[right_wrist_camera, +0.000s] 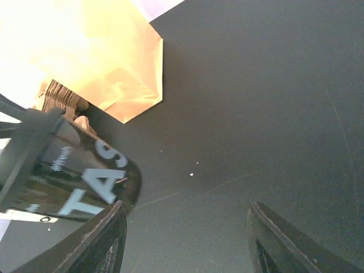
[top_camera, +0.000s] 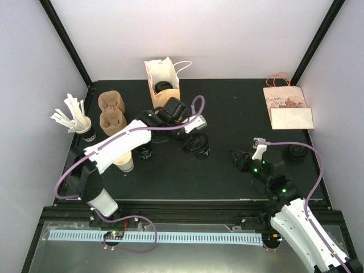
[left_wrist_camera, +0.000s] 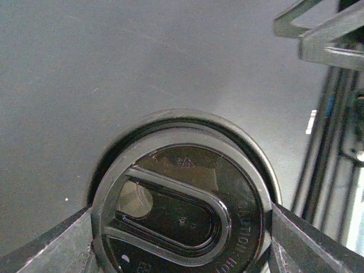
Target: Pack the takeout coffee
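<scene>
The cup is leaning between my left gripper's fingers. I need to straighten my left gripper and lower it onto the bare tabletop beneath the cup (top_camera: pixel 199 158), then let go of the cup upright.
A black takeout coffee cup (top_camera: pixel 201 151) with a black sip lid (left_wrist_camera: pixel 182 210) is at the middle of the table. My left gripper (top_camera: pixel 196 145) is shut on it from above, one finger (left_wrist_camera: pixel 301 242) pressed to each side of the lid rim. Whether the cup's base touches the table I cannot tell. In the right wrist view the same cup (right_wrist_camera: pixel 85 176) with pale lettering shows at the left. My right gripper (top_camera: pixel 245 153) hangs open to the cup's right, with only bare table between its fingers (right_wrist_camera: pixel 273 239). The brown paper bag (top_camera: pixel 162 79) stands open at the back with a dark cup inside.
A second black cup (top_camera: pixel 145 152) and a white cup (top_camera: pixel 124 163) stand under the left arm. Cardboard cup carriers (top_camera: pixel 111 111) and a cup of white stirrers (top_camera: pixel 74 116) sit at the back left. A flat printed bag (top_camera: pixel 287 108) and a loose black lid (top_camera: pixel 296 152) lie at the right.
</scene>
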Robot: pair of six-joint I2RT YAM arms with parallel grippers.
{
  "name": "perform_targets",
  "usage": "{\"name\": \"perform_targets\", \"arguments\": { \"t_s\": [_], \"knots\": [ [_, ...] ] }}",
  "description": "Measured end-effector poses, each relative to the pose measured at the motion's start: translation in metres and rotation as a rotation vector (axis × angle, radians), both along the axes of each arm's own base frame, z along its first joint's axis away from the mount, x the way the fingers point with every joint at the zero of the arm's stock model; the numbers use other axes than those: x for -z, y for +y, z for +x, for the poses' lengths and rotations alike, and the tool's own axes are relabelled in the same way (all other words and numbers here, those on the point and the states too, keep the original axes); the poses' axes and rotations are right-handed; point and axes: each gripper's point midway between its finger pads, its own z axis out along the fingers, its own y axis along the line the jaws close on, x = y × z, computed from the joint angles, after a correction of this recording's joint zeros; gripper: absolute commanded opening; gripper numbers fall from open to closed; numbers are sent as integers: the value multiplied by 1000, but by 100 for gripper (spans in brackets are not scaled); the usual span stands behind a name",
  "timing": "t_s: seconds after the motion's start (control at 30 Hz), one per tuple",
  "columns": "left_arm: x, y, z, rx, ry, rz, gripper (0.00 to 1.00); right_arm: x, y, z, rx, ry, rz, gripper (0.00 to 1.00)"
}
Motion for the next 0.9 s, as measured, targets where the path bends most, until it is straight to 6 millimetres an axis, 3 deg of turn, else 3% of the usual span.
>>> {"name": "perform_targets", "arguments": {
  "t_s": [0.1, 0.17, 0.43, 0.53, 0.63, 0.7, 0.9],
  "knots": [
    [11, -8, 10, -45, -57, 87, 56, 2, 0, 0, -3, 5, -6, 60],
    [31, -16, 12, -58, -59, 153, 56, 4, 1, 0, -7, 10, -12, 60],
    [85, -16, 20, -132, -93, 365, 61, 5, 1, 0, -10, 12, -17, 62],
    [90, -16, 19, -145, -99, 388, 68, 5, 2, 0, -19, 13, -18, 71],
    [90, -16, 21, -156, -104, 390, 89, 10, 4, 0, -35, 27, -35, 76],
    [90, -15, 21, -163, -105, 392, 98, 15, 6, 1, -49, 52, -53, 79],
    [88, -14, 24, -186, -107, 391, 99, 20, 11, 5, -94, 125, -118, 83]
  ]
}}
